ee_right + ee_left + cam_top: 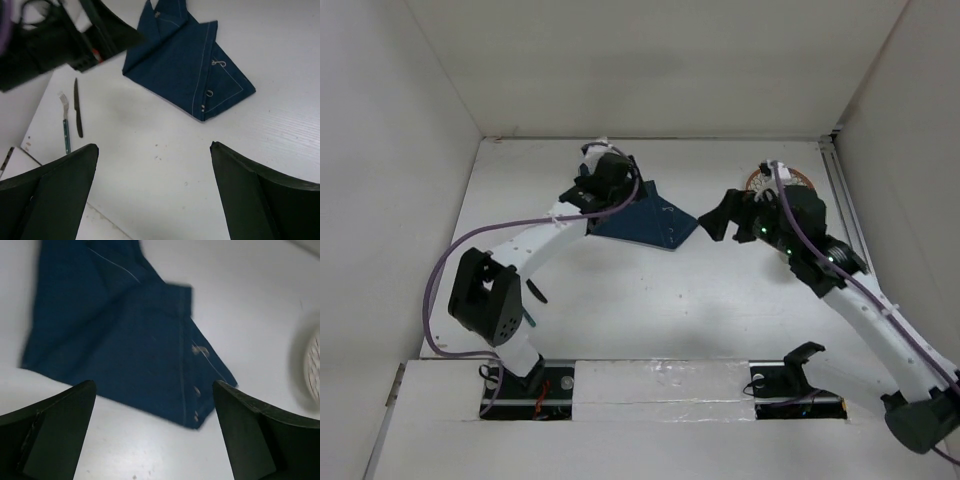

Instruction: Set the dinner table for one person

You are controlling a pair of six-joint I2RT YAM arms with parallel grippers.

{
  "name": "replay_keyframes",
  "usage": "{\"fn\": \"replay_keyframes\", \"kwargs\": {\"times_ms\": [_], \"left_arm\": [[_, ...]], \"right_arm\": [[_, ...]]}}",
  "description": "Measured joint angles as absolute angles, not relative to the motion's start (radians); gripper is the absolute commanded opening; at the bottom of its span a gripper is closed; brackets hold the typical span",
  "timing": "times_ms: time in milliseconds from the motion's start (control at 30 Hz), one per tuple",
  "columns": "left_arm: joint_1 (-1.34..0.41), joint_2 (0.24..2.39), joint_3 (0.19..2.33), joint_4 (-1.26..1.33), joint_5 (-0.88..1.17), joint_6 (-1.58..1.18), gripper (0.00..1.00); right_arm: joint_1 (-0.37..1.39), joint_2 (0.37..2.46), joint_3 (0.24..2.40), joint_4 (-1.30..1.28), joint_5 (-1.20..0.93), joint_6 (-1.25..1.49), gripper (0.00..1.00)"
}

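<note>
The placemat lies folded, so my left gripper moves down and left in the top view onto the placemat's side edge farthest from the plate next.
The white dinner table (650,300) fills the top view. A dark blue cloth placemat (647,221) with white line drawing lies folded and skewed at its middle back; it also shows in the left wrist view (125,340) and the right wrist view (185,65). My left gripper (610,185) hovers over the placemat's middle, open and empty (155,430). My right gripper (720,218) is just right of the placemat, open and empty (152,190) above bare table. A plate (782,179) sits at the back right, partly hidden by my right arm.
A black knife (77,107) and a teal-handled fork (65,125) lie side by side at the table's near left, partly under my left arm (535,292). White walls close in the table on the left, back and right.
</note>
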State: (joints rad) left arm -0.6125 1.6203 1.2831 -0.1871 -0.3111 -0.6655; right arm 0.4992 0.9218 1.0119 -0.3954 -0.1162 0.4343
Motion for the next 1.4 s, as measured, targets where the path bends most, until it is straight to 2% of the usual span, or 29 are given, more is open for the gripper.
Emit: {"fn": "replay_keyframes", "kwargs": {"times_ms": [200, 367, 567, 633, 733, 767, 800, 933, 967, 1067, 1100, 1400], "left_arm": [[-0.387, 1.713, 1.371, -0.257, -0.34, -0.698, 0.97], [-0.29, 1.88, 1.461, -0.286, -0.262, -0.693, 0.91], [-0.226, 2.036, 1.536, -0.284, -0.124, -0.657, 0.82], [-0.204, 2.062, 1.54, -0.273, -0.082, -0.645, 0.82], [-0.175, 2.079, 1.54, -0.262, -0.045, -0.63, 0.77], [-0.167, 2.083, 1.541, -0.254, -0.033, -0.625, 0.73], [-0.161, 2.087, 1.542, -0.248, -0.025, -0.624, 0.6], [-0.156, 2.107, 1.546, -0.204, 0.024, -0.617, 0.28], [-0.156, 2.111, 1.546, -0.191, 0.04, -0.611, 0.15], [-0.157, 2.114, 1.541, -0.152, 0.076, -0.612, 0.1], [-0.158, 2.114, 1.536, -0.135, 0.085, -0.614, 0.0], [-0.158, 2.094, 1.502, -0.075, 0.117, -0.635, 0.0]], "right_arm": [[0.499, 1.195, 0.979, -0.275, -0.133, 0.454, 1.0], [0.499, 1.394, 0.991, -0.21, -0.22, 0.449, 1.0], [0.525, 1.432, 0.99, -0.162, -0.291, 0.439, 1.0], [0.54, 1.42, 0.99, -0.141, -0.305, 0.432, 1.0], [0.557, 1.403, 0.99, -0.124, -0.319, 0.426, 1.0], [0.559, 1.399, 0.99, -0.119, -0.323, 0.424, 1.0], [0.561, 1.395, 0.99, -0.116, -0.325, 0.422, 1.0], [0.563, 1.391, 0.99, -0.105, -0.327, 0.418, 1.0], [0.563, 1.391, 0.99, -0.104, -0.327, 0.416, 1.0], [0.563, 1.391, 0.987, -0.102, -0.329, 0.414, 1.0], [0.563, 1.391, 0.985, -0.103, -0.33, 0.414, 1.0], [0.563, 1.421, 0.985, -0.096, -0.329, 0.415, 1.0]]}}
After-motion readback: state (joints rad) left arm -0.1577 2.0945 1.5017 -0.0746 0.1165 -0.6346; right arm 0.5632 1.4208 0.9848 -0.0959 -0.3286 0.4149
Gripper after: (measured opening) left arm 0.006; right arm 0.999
